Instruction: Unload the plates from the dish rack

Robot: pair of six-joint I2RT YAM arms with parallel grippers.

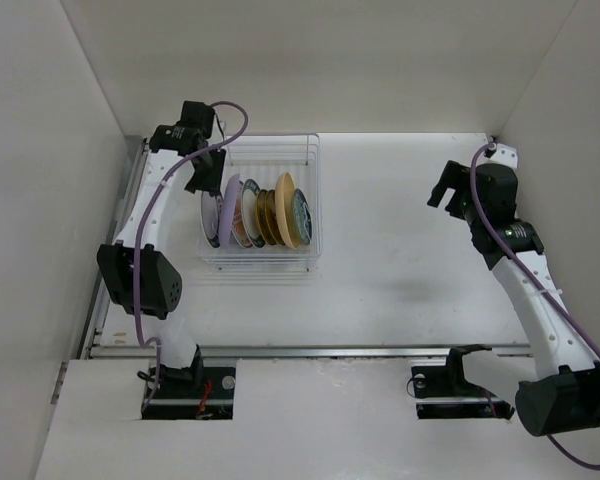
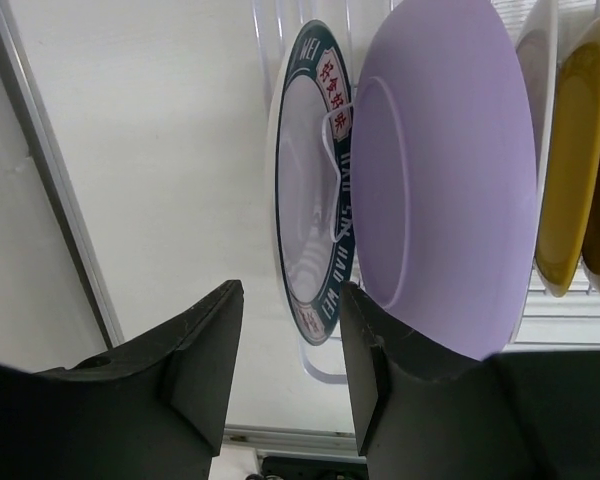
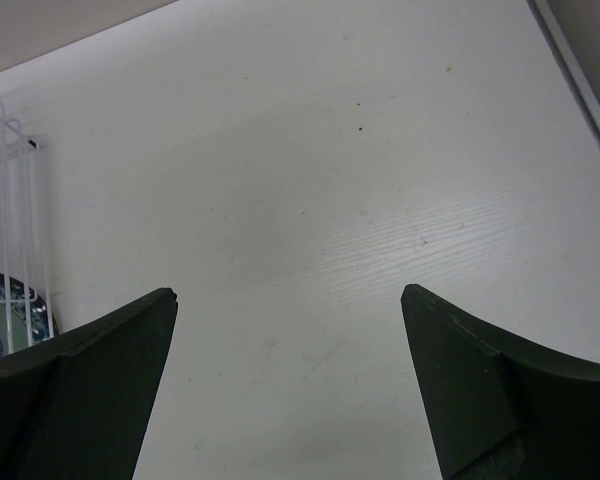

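This end plate has only bare table on its outer side. I will next lower my left gripper onto the teal-rimmed white plate's edge [image 1: 208, 214] [image 2: 280, 246], one finger on each side.
The white wire dish rack [image 1: 310, 170] stands at the back left and holds several plates on edge. Leftmost is a white plate with a dark teal rim [image 2: 305, 190], then a lavender plate [image 2: 450, 180], with a yellow plate [image 2: 570, 160] further right. My left gripper [image 2: 290, 290] is open at the rack's left end, just short of the teal-rimmed plate's edge. Its right finger [image 2: 375, 370] overlaps the lavender plate, and nothing is pinched. From above, the left gripper [image 1: 202, 178] hangs over the plates [image 1: 255, 212]. My right gripper [image 3: 290, 295] is wide open over bare table, empty.
The left wall and a metal rail [image 2: 50, 190] run close beside the rack. In the right wrist view, the rack's wires [image 3: 15, 230] and a teal patterned plate [image 3: 10, 305] show at the far left. Both arms' bases [image 1: 320, 385] sit at the near edge.
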